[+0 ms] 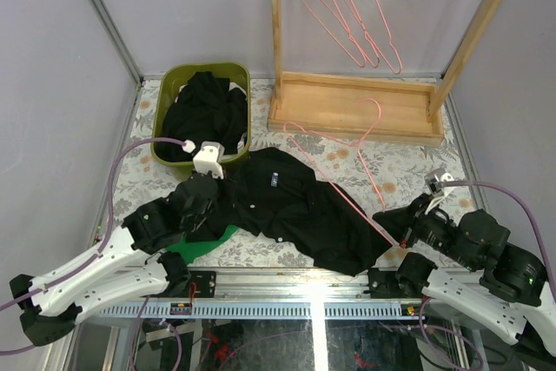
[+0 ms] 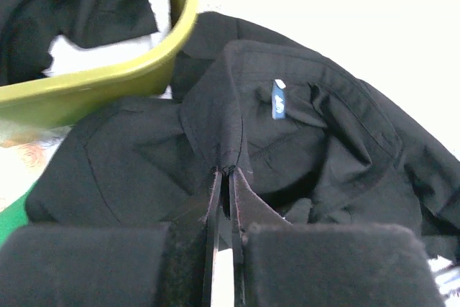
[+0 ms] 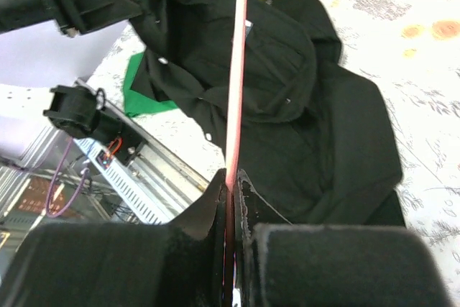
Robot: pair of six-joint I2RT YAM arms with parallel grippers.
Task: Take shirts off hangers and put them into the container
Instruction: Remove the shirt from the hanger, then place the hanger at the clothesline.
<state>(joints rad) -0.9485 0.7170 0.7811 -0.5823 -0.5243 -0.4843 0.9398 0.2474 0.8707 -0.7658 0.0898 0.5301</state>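
The right gripper raises the emptied pink hanger next and releases it in the open rack space beside the bare hangers, above and outward of the gripper.
A black shirt (image 1: 300,210) lies crumpled on the table, off its hanger, just right of the olive-green container (image 1: 208,66). My left gripper (image 1: 217,202) is shut on a fold of this black shirt (image 2: 302,149) at the collar, near its blue label (image 2: 279,98); the fingertips (image 2: 228,170) pinch the cloth beside the container rim (image 2: 144,70). A pink hanger (image 1: 347,158) is held up in the air above the table. My right gripper (image 1: 401,234) is shut on the hanger's wire (image 3: 236,70) at its near end (image 3: 231,175). Another black shirt (image 1: 204,110) fills the container.
A wooden rack (image 1: 356,106) stands at the back with three bare pink hangers (image 1: 352,19) on its rail. A bright green cloth (image 1: 221,239) peeks from under the shirt near the front edge, also in the right wrist view (image 3: 147,84). Grey walls close in left and right.
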